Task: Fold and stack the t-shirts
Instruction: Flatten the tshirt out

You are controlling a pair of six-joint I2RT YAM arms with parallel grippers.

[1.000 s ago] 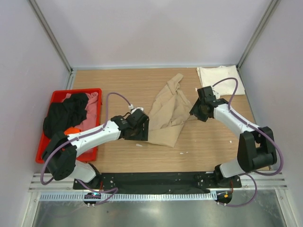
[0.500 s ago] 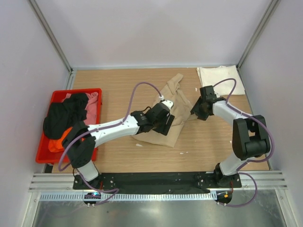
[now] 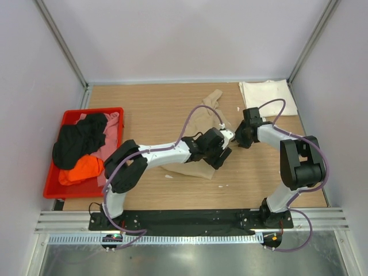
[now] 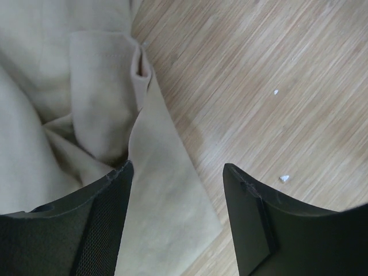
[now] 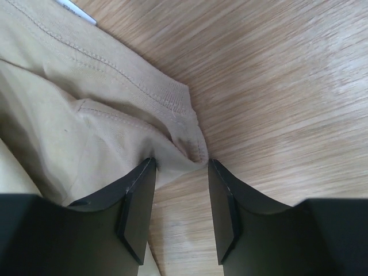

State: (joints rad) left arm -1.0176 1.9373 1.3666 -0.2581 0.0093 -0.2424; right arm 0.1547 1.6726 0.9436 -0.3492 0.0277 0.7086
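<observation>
I will lower my left gripper and shift it onto the raised fold, because the flat corner lies in my gap and that fold stands beside it.
A crumpled tan t-shirt lies mid-table. My left gripper reaches across it and hovers open over its lower right corner; in the left wrist view that flat corner lies under the wide gap of the left gripper. At the shirt's right edge sits my right gripper. Its jaws stand apart, and the right gripper has the shirt's bunched hem just at its tips, not pinched. A folded cream-white t-shirt lies at the back right.
A red bin at the left holds black, pink and orange shirts. Small white specks dot the wooden table. Walls close in the back and both sides.
My left arm has swept right across the tan shirt, from its left edge to its lower right corner. The right gripper stayed at the shirt's right edge, shifting only slightly.
</observation>
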